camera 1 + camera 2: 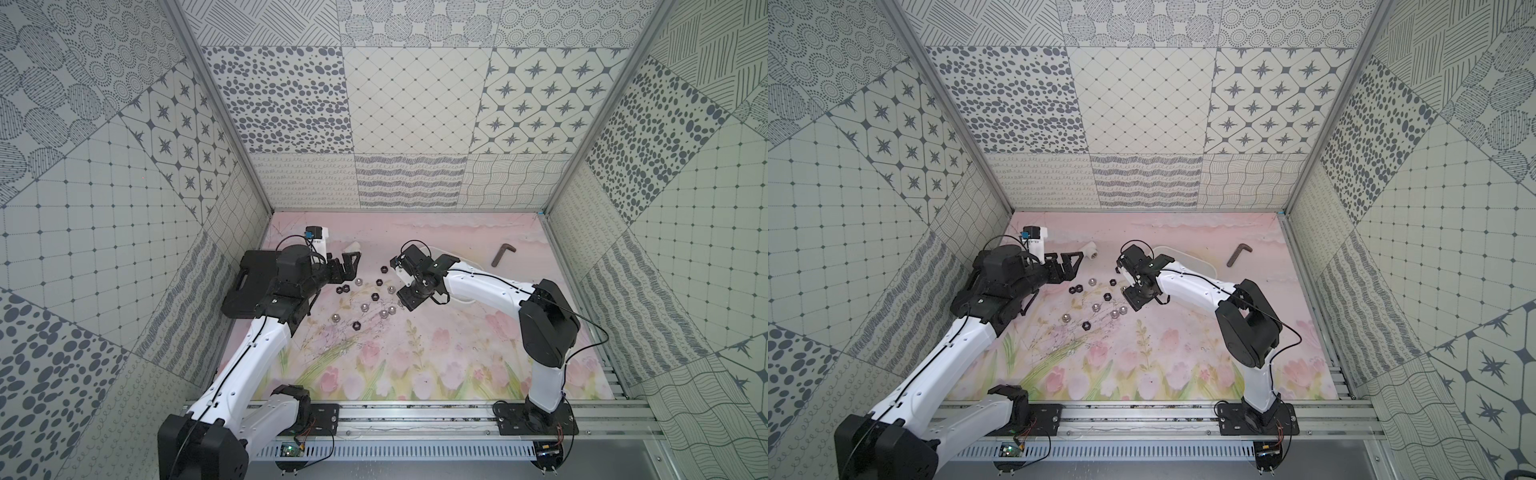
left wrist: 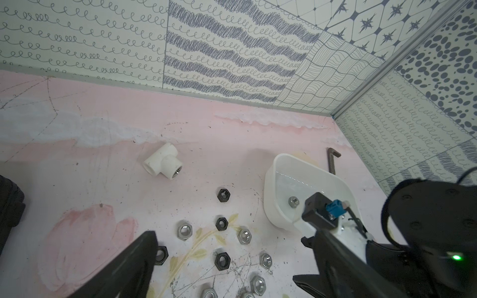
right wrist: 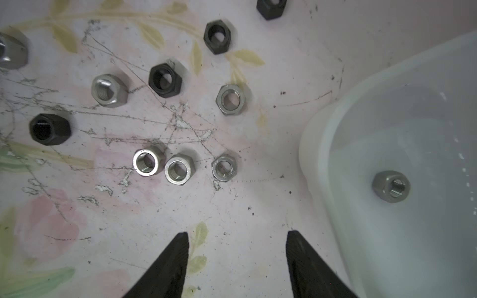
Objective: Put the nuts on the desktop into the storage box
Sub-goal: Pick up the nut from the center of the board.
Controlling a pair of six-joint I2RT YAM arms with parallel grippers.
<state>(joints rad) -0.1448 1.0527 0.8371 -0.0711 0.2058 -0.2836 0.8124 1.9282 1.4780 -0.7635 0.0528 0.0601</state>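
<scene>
The row's box-side silver nut lies below my right gripper, toward the scattered nuts. My right gripper lowers that way next, straddling it where bare desktop leaves room.
Several silver and black nuts (image 1: 374, 297) (image 1: 1106, 296) (image 3: 231, 99) lie scattered on the pink flowered desktop (image 1: 415, 353). The white storage box (image 1: 1187, 255) (image 2: 284, 180) (image 3: 322, 154) stands just to the right of them, largely hidden under my right arm in both top views. One silver nut (image 2: 293, 201) (image 3: 391, 186) lies inside it. My right gripper (image 1: 399, 281) (image 1: 1126, 284) (image 3: 237, 236) is open and empty, over bare desktop between the box and the scattered nuts. My left gripper (image 1: 347, 270) (image 1: 1069, 266) (image 2: 236, 240) is open at the far left edge of the nuts, holding nothing.
A white T-shaped pipe fitting (image 1: 353, 248) (image 2: 162, 161) lies behind the left gripper. A dark hex key (image 1: 500, 253) (image 2: 331, 161) lies to the right of the box. A flat black case (image 1: 249, 286) sits by the left wall, partly under my left arm.
</scene>
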